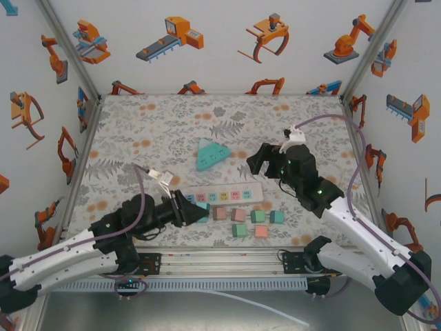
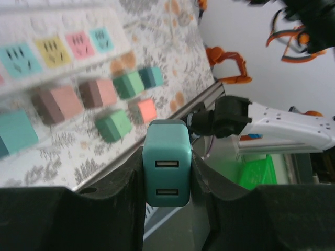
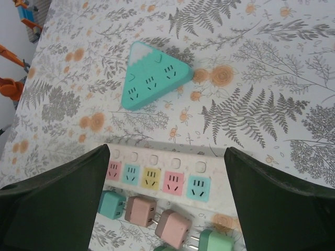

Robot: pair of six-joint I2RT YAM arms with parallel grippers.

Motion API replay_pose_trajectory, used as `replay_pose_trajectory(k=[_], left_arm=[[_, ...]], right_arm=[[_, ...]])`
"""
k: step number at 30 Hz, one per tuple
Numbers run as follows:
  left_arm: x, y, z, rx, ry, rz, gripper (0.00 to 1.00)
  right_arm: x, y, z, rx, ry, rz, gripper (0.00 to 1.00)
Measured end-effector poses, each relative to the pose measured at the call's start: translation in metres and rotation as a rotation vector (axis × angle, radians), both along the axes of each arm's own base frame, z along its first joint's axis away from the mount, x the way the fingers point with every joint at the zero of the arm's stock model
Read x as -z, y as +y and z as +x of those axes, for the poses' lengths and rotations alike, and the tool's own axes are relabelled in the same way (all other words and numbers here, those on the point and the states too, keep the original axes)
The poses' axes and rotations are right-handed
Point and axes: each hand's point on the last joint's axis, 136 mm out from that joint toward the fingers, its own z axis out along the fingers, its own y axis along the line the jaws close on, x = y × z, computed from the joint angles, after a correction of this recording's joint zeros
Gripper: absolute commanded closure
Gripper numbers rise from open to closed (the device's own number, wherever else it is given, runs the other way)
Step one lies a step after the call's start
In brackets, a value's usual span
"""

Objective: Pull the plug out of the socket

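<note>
The teal plug [image 2: 166,175] will go down next onto the bare tabletop beside the near row's green plug. My left gripper will carry it there and release it, because that spot is empty.
A teal plug [image 2: 166,175] with two USB ports is clamped between the fingers of my left gripper [image 2: 166,180], lifted clear of the table and apart from the socket. The socket is a white power strip [image 1: 224,196] with coloured outlets, lying across the table's near middle, and its outlets [image 3: 157,177] stand empty. In the top view my left gripper [image 1: 187,207] sits at the strip's left end. My right gripper [image 1: 265,162] hovers open above the strip's right half, with nothing between its fingers [image 3: 52,204].
Several loose plugs, pink [image 1: 238,215], green [image 1: 258,216] and teal [image 1: 276,216], lie in two rows in front of the strip. A teal triangular socket [image 1: 210,155] lies behind it. The table's metal front rail [image 1: 220,261] runs close by.
</note>
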Motion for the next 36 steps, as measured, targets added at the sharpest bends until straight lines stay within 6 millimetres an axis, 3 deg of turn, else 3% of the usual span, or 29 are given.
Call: replay_pose_trajectory(k=[5,8,11,25,30,36], left_arm=[[0.06,-0.027,-0.022,-0.03,0.093,0.108,1.0],[0.09,-0.033,-0.017,-0.092,0.114,0.173,1.0],[0.107,-0.035,-0.009,-0.151,0.12,0.209,1.0],[0.15,-0.035,0.002,-0.251,0.199,0.242,0.99],[0.162,-0.033,0.005,-0.273,0.226,0.221,0.76],[0.163,-0.036,0.005,-0.271,0.238,0.201,0.7]], right_arm=[[0.008,-0.009,-0.002,0.036,0.005,-0.003,0.18],[0.012,-0.011,-0.003,0.047,0.015,-0.001,0.18],[0.012,-0.012,-0.004,0.052,0.014,0.005,0.18],[0.019,-0.017,-0.008,0.065,0.025,-0.003,0.18],[0.02,-0.017,-0.008,0.065,0.027,-0.004,0.18],[0.021,-0.018,-0.008,0.066,0.033,-0.004,0.18]])
